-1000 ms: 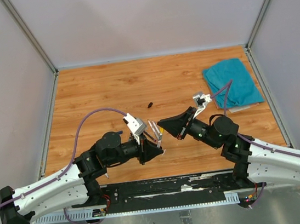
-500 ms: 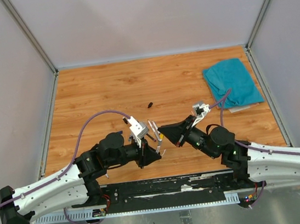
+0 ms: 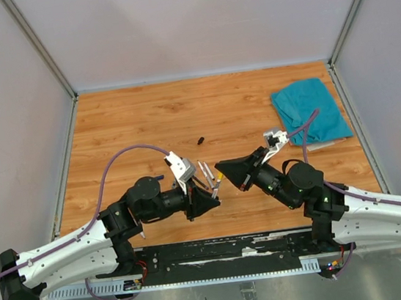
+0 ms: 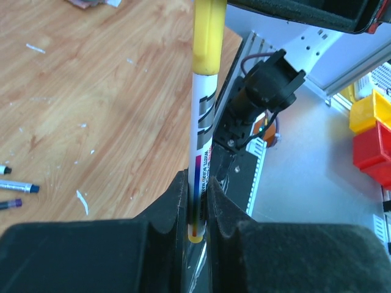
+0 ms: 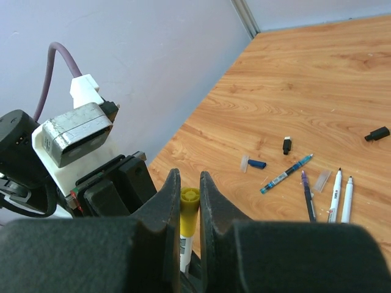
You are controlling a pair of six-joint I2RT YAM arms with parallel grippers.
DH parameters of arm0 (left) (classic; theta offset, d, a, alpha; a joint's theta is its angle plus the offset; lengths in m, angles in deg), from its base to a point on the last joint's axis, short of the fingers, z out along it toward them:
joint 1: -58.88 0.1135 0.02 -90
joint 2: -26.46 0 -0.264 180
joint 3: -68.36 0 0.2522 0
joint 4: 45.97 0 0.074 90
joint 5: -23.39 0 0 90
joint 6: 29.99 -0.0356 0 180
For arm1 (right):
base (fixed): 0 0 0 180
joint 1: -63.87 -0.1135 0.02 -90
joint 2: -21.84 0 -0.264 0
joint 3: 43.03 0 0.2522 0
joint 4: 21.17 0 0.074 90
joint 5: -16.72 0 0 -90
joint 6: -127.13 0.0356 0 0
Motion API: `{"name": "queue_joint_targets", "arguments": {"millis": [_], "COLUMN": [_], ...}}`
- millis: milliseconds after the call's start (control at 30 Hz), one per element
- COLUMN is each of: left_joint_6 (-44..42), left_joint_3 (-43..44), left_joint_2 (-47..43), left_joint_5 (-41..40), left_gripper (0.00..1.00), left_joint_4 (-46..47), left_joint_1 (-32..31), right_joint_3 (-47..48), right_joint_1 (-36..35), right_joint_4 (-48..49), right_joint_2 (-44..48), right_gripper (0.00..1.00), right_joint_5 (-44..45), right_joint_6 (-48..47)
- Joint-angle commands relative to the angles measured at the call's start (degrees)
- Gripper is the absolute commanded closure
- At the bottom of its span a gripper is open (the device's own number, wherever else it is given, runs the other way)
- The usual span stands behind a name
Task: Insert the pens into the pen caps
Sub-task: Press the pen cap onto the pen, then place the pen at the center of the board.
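Observation:
My left gripper swings outward and to its left in the top view next, then goes down and releases the capped pen, since bare wood lies there.
My left gripper (image 4: 197, 201) is shut on the lower end of a white pen (image 4: 201, 140) with a yellow end. The pen points up and away from the gripper. A yellow cap (image 4: 208, 36) sits on its far end. My right gripper (image 5: 188, 183) is shut on that yellow cap (image 5: 189, 210), with the white barrel showing below it. In the top view the two grippers meet tip to tip at the table's near middle, the left (image 3: 212, 191) and the right (image 3: 220, 169). Several loose pens (image 5: 287, 174) and a small black cap (image 5: 286, 145) lie on the wood.
Another black cap (image 3: 201, 140) lies alone further back. A blue cap (image 5: 256, 164) lies beside the loose pens. A teal cloth (image 3: 310, 110) is at the back right. Grey walls close in three sides, and a black rail (image 3: 221, 251) runs along the near edge.
The right gripper pushed toward the left gripper half a second ago and has since shifted slightly back to the right. Both keep their grip.

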Motion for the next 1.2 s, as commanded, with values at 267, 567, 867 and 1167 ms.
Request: {"name": "queue_joint_targets", "arguments": {"millis": [267, 567, 867, 1167], "left_joint_6": [0.56, 0.82, 2.56, 3.20], "left_joint_3": [-3.91, -9.05, -4.19, 7.53], "left_joint_2": [-2.54, -4.52, 0.42, 12.22], "left_joint_5": [-5.85, -9.14, -18.39, -31.87], "left_gripper": [0.99, 1.00, 1.00, 1.00], "left_joint_4": [16.42, 12.07, 2.51, -7.14], "left_joint_1": [1.62, 1.62, 1.66, 2.48], "right_joint_3": [11.10, 15.22, 22.37, 9.28], "right_joint_1": [0.35, 0.55, 12.71, 44.36], "right_joint_4": [-21.36, -25.95, -53.37, -44.85], "right_joint_2": [-0.50, 4.32, -3.49, -0.94], "right_gripper": [0.65, 0.43, 0.30, 0.28], "right_joint_5": [3.00, 12.11, 6.54, -33.36], "right_joint_6": [-8.73, -14.35, -13.81, -8.84]}}
